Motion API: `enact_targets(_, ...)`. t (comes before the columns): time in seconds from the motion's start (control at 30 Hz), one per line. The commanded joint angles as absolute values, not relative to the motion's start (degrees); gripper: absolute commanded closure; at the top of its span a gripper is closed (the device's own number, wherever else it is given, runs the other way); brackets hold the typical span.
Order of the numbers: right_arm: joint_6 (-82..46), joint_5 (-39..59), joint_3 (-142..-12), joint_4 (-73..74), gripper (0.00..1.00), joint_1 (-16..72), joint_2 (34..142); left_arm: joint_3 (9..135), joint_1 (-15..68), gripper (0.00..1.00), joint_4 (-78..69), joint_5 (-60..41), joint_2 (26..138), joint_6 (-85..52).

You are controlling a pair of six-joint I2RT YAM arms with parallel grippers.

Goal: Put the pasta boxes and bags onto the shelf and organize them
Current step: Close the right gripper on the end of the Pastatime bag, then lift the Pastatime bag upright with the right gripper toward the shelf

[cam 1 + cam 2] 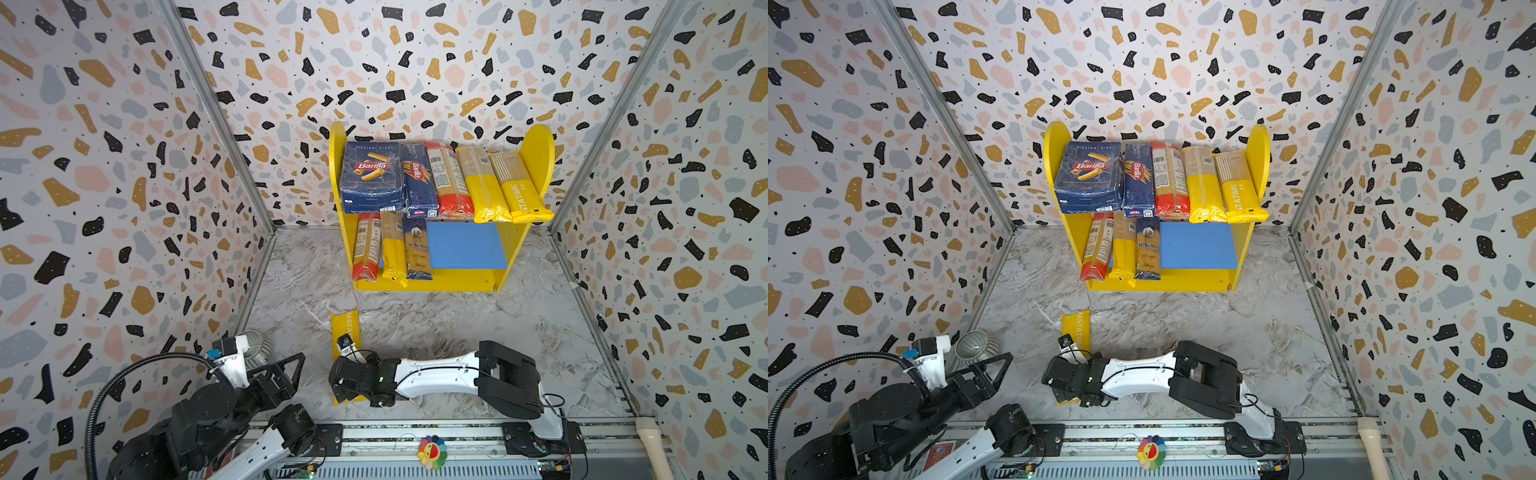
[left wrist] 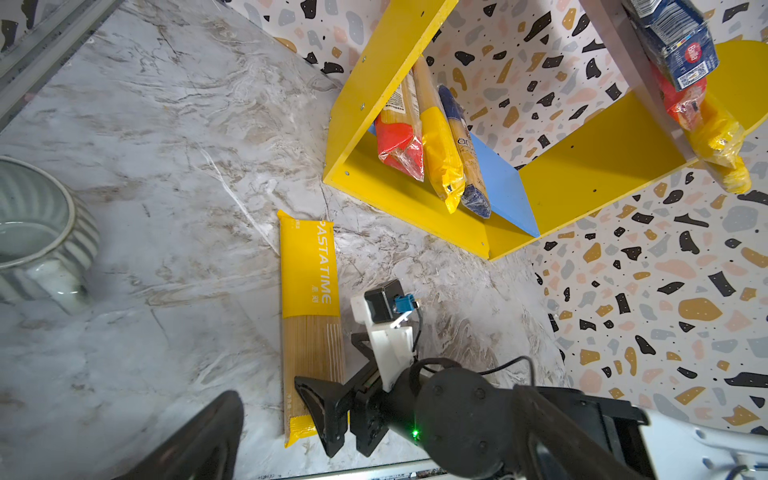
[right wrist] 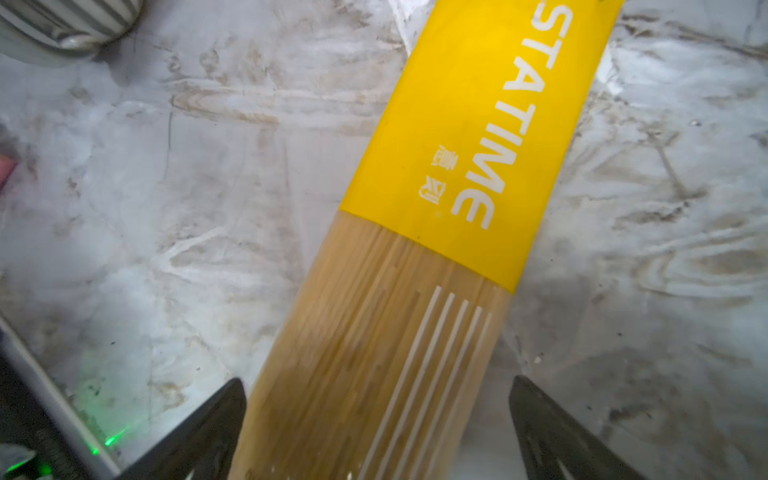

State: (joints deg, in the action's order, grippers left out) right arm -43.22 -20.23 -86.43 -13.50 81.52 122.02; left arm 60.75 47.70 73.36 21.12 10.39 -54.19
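Next I should lower my right gripper astride both long edges and close, since the clear end [image 3: 360,412] of the yellow PASTATIME bag lies below, between the open fingers.
The shelf [image 1: 538,158] [image 1: 1258,158] stands at the back. Its upper board carries the wide pasta box [image 1: 372,176], the narrow box [image 1: 419,183] and three bags [image 1: 482,187]. Three more bags [image 1: 392,249] lean at the left of the blue lower board. One yellow PASTATIME bag [image 1: 345,328] [image 2: 309,286] [image 3: 436,208] lies flat on the marble table. My right gripper [image 1: 345,382] [image 3: 376,380] hangs open over its clear part, a finger on either side, not touching. My left gripper [image 1: 293,380] rests open and empty at the front left; both fingers [image 2: 203,436] show.
A striped grey cup [image 1: 255,343] [image 2: 37,232] stands by the left wall, close to the left arm. A metal rail [image 1: 415,432] with a flower toy [image 1: 432,451] runs along the front edge. Patterned walls close in three sides.
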Motion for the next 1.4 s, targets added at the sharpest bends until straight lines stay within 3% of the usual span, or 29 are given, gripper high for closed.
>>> enact_targets(0.0, -44.1, -23.9, -90.0, -20.3, 0.01, 82.0, 123.7, 62.0, 48.0, 0.0, 73.9, 22.1, 9.8, -52.4)
enact_targets(0.4, -43.4, -24.3, -93.7, -26.3, 0.02, 81.9, 130.2, 62.8, 48.0, 0.01, 73.7, 21.7, 9.6, -51.7)
enact_targets(0.47, -43.5, -23.7, -93.1, -26.9, 0.08, 81.7, 130.4, 62.7, 47.9, 0.0, 73.8, 21.8, 9.5, -51.8)
enact_targets(0.7, -44.2, -17.9, -83.7, -22.2, 0.53, 80.9, 125.9, 62.1, 47.9, 0.0, 73.2, 22.1, 9.6, -51.7)
enact_targets(0.87, -45.1, -8.9, -71.1, -12.7, 0.76, 79.0, 117.5, 60.6, 48.0, 0.01, 71.5, 21.7, 10.9, -51.1)
enact_targets(1.07, -47.6, 4.9, -50.6, 7.1, 0.87, 73.9, 102.6, 58.9, 48.0, 0.0, 69.1, 21.2, 13.3, -51.1)
enact_targets(1.37, -47.7, 8.4, -38.2, 9.4, 0.91, 72.2, 82.5, 55.9, 48.0, 0.01, 63.7, 20.9, 17.9, -51.1)
